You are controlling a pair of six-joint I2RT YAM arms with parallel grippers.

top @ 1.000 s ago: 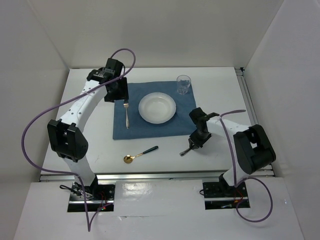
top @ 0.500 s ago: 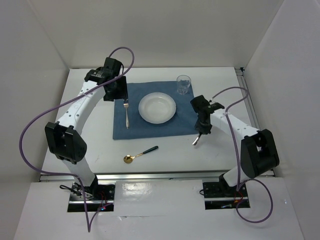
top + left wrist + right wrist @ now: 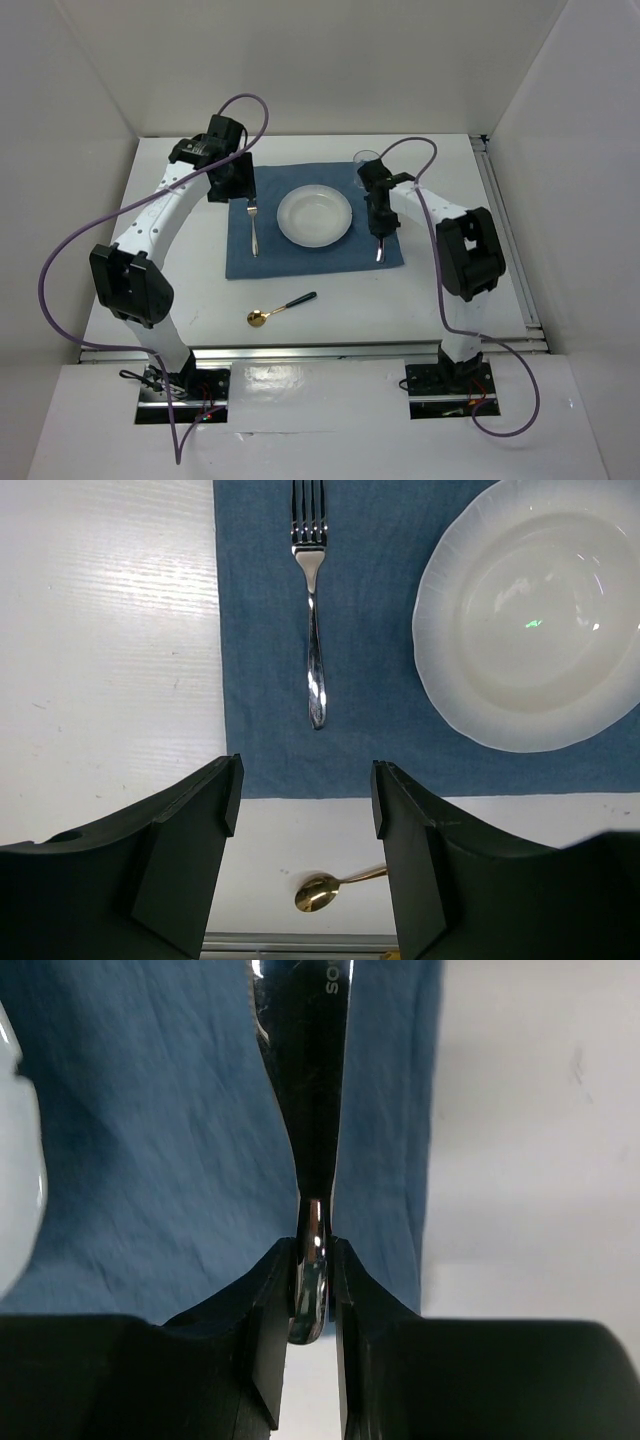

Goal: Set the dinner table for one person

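Note:
My right gripper moves down and slightly toward the plate next and releases the silver knife on the bare cloth strip beside it, because the fork lies opposite.
On the white dinner table lies a blue cloth with a white plate in its middle and a silver fork left of the plate. My right gripper is shut on a silver knife, held over the cloth's right edge, right of the plate. In the right wrist view the jaws pinch the knife's handle over the cloth. My left gripper is open and empty, above the fork; the left wrist view shows its fingers apart.
A gold spoon with a dark handle lies on the table in front of the cloth; it also shows in the left wrist view. A clear glass stands on the cloth's far right corner, partly hidden by the right arm.
My right gripper has carried the knife from the table in front of the cloth, up and back, to the cloth's right edge beside the plate. The left arm has barely moved.

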